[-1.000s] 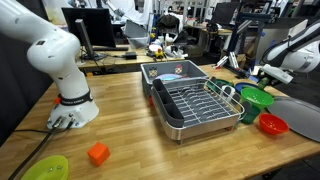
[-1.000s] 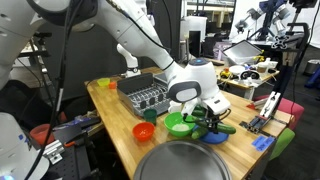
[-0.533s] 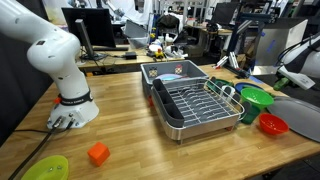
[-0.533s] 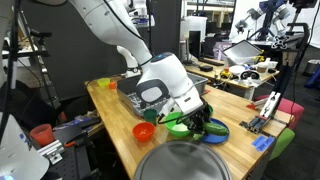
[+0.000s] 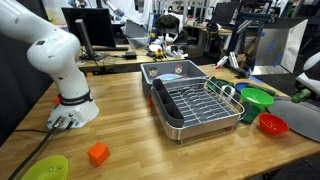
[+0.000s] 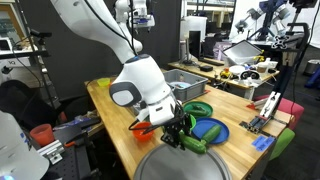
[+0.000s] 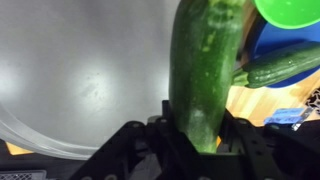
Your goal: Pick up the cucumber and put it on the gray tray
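Observation:
The gray surface is bare over there. I should lower my gripper and move it away from the blue plate, over the tray's side by the red bowl (image 5: 301, 119) (image 7: 98, 59).
My gripper (image 7: 200, 132) is shut on the cucumber (image 7: 206, 65), a dark green elongated piece gripped at one end between the jaws. The wrist view shows it held above the gray tray (image 7: 80, 70), near the tray's rim. In an exterior view the gripper (image 6: 180, 134) hangs low over the far edge of the gray tray (image 6: 185, 166) with the cucumber (image 6: 193, 144) sticking out of it. In an exterior view the gripper (image 5: 304, 93) is at the far right edge, by the gray tray (image 5: 300, 118).
A green bowl (image 6: 196, 108), a blue plate (image 6: 212, 128) holding another green vegetable (image 7: 283, 63), and a red bowl (image 6: 143, 128) stand just behind the tray. The wire dish rack (image 5: 196, 106), an orange block (image 5: 97, 153) and a lime plate (image 5: 45, 168) lie further off.
The arm has swung away from the green bowl and blue plate toward the gray tray, carrying the cucumber with it and lowering over the tray's edge.

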Controlling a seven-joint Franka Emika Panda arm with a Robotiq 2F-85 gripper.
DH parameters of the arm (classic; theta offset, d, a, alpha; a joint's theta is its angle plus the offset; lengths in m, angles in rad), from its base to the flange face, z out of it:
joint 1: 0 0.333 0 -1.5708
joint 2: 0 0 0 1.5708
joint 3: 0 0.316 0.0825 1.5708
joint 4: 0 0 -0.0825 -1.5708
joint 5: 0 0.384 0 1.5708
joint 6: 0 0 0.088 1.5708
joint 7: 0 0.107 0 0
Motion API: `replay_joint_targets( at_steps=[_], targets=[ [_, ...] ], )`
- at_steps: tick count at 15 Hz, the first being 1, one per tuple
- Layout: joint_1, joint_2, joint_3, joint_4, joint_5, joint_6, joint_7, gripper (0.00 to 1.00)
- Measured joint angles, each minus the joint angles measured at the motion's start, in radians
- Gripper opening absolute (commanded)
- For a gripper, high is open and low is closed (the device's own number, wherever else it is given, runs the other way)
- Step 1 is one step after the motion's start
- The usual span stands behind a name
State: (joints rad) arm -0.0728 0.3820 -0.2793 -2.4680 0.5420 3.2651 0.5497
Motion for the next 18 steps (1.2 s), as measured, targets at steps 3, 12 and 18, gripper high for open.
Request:
replay_joint_targets(
  at_steps=[3,12,18],
  targets=[
    [0.005,0.003,-0.009,-0.032,0.009,-0.002,0.035,0.19],
    [-0.048,0.112,0.08,-0.062,0.065,-0.053,0.202,0.19],
    [-0.098,0.118,0.095,-0.064,0.09,-0.065,0.253,0.7]
  ],
)
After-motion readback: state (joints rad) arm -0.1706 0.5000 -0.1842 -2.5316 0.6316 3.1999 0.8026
